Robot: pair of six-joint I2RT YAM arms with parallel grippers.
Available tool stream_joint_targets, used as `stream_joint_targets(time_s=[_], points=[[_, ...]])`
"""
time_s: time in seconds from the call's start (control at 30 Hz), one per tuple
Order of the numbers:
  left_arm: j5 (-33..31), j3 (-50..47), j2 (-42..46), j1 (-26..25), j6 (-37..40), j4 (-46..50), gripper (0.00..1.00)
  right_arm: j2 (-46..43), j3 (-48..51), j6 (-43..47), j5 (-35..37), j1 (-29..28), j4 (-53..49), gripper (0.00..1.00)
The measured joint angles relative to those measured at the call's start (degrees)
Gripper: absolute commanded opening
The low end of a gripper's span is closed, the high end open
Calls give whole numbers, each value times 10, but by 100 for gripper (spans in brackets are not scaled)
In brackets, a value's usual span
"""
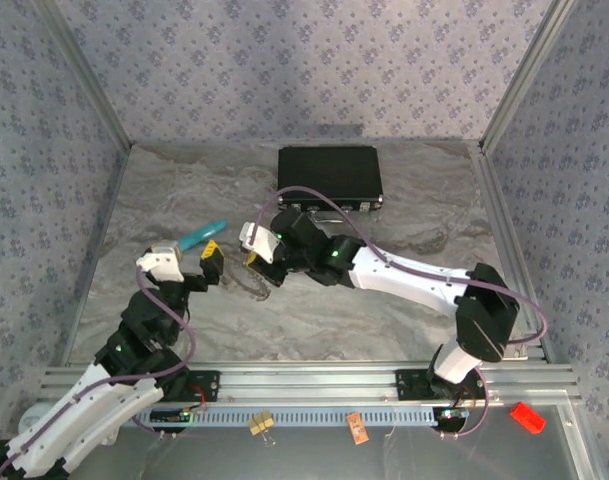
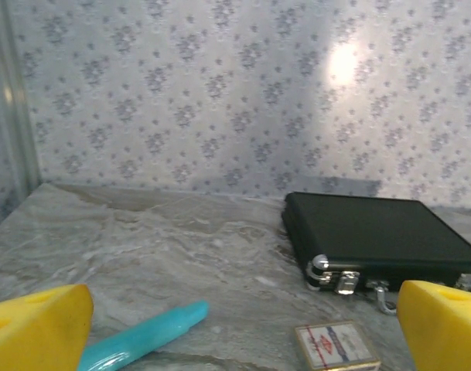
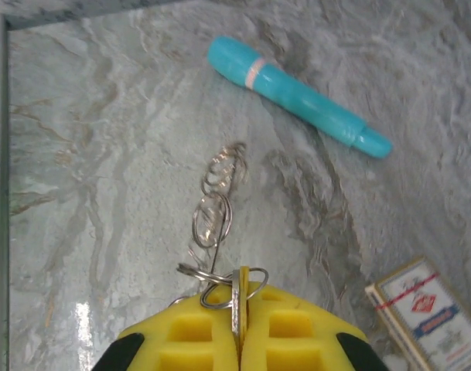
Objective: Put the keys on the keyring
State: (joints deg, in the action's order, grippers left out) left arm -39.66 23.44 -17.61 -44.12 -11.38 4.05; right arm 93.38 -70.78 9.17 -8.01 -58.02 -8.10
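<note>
I should next pull my right gripper back and down to release the keys on the bare marbled table below it, toward the near bar.
In the right wrist view my right gripper (image 3: 239, 301) is shut on the keys (image 3: 238, 300). One silvery key stands edge-on between the yellow fingers (image 3: 297, 328). Thin silvery rings loop around it, and the oval keyring (image 3: 212, 219) dangles from them above the marbled table, slightly blurred. From above, the right gripper (image 1: 256, 256) hangs over the table's middle. Just to its left, my left gripper (image 1: 213, 259) stands apart from it. In the left wrist view the left gripper (image 2: 239, 340) is wide open with nothing between its yellow fingertips (image 2: 39, 327).
A teal pen (image 1: 202, 236) lies by the left gripper. A black case (image 1: 329, 178) sits at the back. A red-and-white card box (image 2: 336, 345) lies in front of it. A binder clip (image 1: 261, 423) and small red part (image 1: 527, 417) rest past the near rail.
</note>
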Motion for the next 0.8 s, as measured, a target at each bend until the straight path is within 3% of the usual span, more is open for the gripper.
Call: stream_joint_targets(time_s=[0.1, 0.37, 0.6, 0.8], points=[[-4, 1, -36, 6, -8, 5, 99, 2, 36, 0, 28, 5, -12, 0], [33, 1, -140, 42, -28, -4, 100, 7, 73, 86, 136, 38, -199, 0], [58, 2, -198, 55, -40, -14, 100, 17, 114, 137, 211, 42, -303, 0], [62, 2, -221, 72, -35, -30, 99, 21, 142, 160, 254, 41, -353, 18]])
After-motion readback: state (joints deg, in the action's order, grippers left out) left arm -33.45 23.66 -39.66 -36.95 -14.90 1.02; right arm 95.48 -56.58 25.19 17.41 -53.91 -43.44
